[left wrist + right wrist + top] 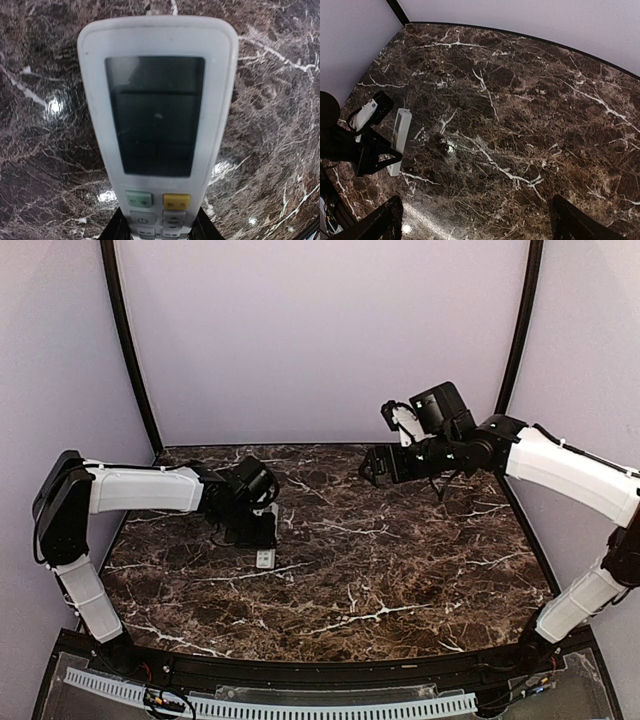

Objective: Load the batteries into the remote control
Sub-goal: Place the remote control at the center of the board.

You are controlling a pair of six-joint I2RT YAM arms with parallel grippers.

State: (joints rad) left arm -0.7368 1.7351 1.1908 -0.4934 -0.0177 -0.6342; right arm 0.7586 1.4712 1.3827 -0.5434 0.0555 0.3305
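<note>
My left gripper lowers to the bare marble table next and releases the remote control there, since the remote control (pixel 155 100) still hangs face up just above it.
The remote control (pixel 155 100) is a white bar with a dark display and green, yellow and grey buttons, face up. My left gripper (pixel 159 232) is shut on its button end, one black finger on each side, low over the marble table. From above, only the remote's white end (pixel 265 559) shows below the left gripper (pixel 255 530). It also shows in the right wrist view (pixel 400 137). My right gripper (pixel 378 468) hangs high over the back middle of the table, open and empty, its fingers (pixel 385 220) wide apart. I cannot make out the batteries against the dark marble.
The dark brown marble table (pixel 400 560) is closed in by lilac walls at the back and sides, with black corner posts (pixel 130 350). A small dark blot (pixel 439 141) beside a glare spot lies right of the remote; I cannot tell what it is.
</note>
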